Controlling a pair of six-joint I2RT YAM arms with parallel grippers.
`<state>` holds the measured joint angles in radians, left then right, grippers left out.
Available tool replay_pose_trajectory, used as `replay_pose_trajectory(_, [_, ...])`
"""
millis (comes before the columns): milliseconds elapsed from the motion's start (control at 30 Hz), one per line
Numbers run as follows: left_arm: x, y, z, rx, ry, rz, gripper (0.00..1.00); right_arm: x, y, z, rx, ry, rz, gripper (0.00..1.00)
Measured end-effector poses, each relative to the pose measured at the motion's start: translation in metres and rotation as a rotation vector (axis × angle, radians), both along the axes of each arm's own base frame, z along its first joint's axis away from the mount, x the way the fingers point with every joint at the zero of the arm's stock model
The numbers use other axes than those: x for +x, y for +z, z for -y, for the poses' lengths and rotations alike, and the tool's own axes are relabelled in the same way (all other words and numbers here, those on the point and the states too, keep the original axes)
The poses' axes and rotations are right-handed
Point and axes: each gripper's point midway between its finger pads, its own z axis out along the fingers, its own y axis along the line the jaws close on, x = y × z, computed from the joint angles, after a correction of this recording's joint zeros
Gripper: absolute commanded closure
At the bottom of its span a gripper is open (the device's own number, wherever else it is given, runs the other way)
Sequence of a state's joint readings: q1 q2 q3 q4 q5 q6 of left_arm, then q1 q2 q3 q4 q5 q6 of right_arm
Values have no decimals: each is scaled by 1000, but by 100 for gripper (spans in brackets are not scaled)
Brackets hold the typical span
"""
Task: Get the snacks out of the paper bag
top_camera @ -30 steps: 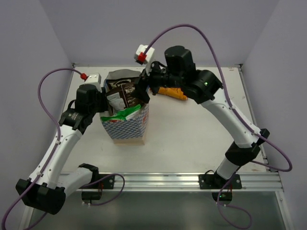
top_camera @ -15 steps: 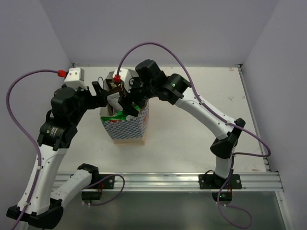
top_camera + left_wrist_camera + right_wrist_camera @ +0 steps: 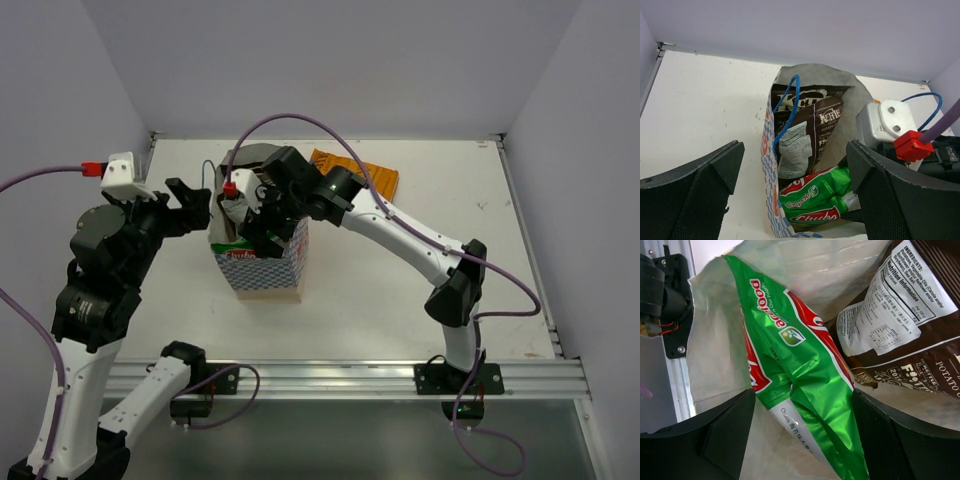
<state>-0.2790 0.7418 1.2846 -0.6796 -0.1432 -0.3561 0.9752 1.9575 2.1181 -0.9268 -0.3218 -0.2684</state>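
Observation:
The right gripper moves deeper down into the paper bag (image 3: 262,272) next, onto the green part beside the chip bag's white strip, since it lies between my open fingers.
The blue-and-white check paper bag (image 3: 262,272) stands open on the left half of the table. In the left wrist view the paper bag (image 3: 771,210) holds two dark brown packets (image 3: 812,125) and a green-and-white chip bag (image 3: 815,197). The orange packet (image 3: 355,172) lies on the table behind the bag. My right gripper (image 3: 262,228) is down inside the bag's mouth, open. In the right wrist view the right gripper (image 3: 802,440) has one jaw on each side of the green-and-white chip bag (image 3: 800,365). My left gripper (image 3: 197,205) is open and empty, above the bag's left edge.
The right wrist camera housing with its red plug (image 3: 890,127) sits over the left part of the bag's mouth. A blue string handle (image 3: 785,115) hangs over the brown packets. The white walls enclose the table at the back and left (image 3: 150,140).
The right gripper left the orange packet on the table behind the bag, then swung left and down into the bag. The left arm rose, and its gripper opened.

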Motion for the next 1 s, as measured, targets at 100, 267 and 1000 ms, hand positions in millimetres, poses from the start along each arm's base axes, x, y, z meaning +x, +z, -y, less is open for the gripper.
replay_pose_trajectory(100, [-3, -6, -2, 4, 8, -9, 10, 1, -4, -1, -8, -1, -4, 19])
replay_pose_trajectory(267, [-6, -21, -4, 15, 17, -49, 10, 1, -6, -1, -11, 4, -2, 18])
replay_pose_trajectory(1000, [-6, -51, -1, 19, 18, -129, 10, 5, -21, -8, -87, 7, 66, 100])
